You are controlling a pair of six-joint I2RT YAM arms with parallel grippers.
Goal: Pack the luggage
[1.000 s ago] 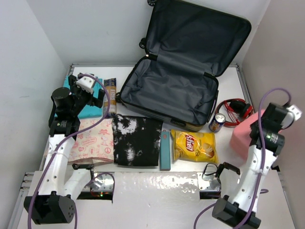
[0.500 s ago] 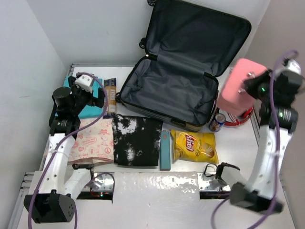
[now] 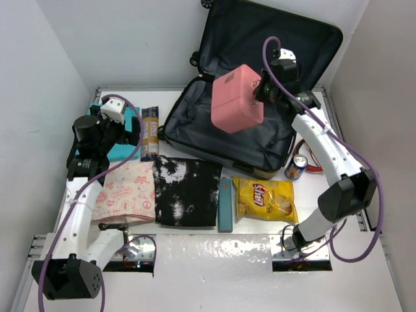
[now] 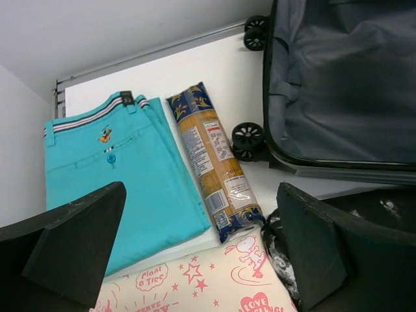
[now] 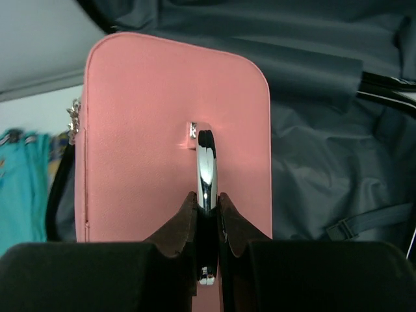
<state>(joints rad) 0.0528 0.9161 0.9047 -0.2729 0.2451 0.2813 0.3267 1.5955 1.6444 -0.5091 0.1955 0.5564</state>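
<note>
The lining by the drink can is empty. My right gripper will bring the pink box-shaped bag (image 3: 237, 97) down there next.
The luggage (image 3: 195, 140) lies open at the back of the table, its dark grey lining up and its lid leaning on the wall; it also shows in the left wrist view (image 4: 338, 78) and the right wrist view (image 5: 338, 143). My right gripper (image 3: 263, 88) is shut on the chrome handle (image 5: 206, 172) of a pink box-shaped bag (image 3: 237, 97) and holds it in the air above the open luggage. My left gripper (image 3: 127, 133) is open and empty above the turquoise shorts (image 4: 117, 175) and a pasta packet (image 4: 211, 162).
On the table in front of the luggage lie a pink-print pouch (image 3: 127, 192), a black-and-white garment (image 3: 185, 192), a teal slim case (image 3: 225, 205), a yellow chips bag (image 3: 265, 199), a drink can (image 3: 296, 167) and red headphones (image 3: 320, 159).
My right arm has lifted the pink bag from the table's right side and swung it left and back, to above the open luggage. The left arm has barely moved.
</note>
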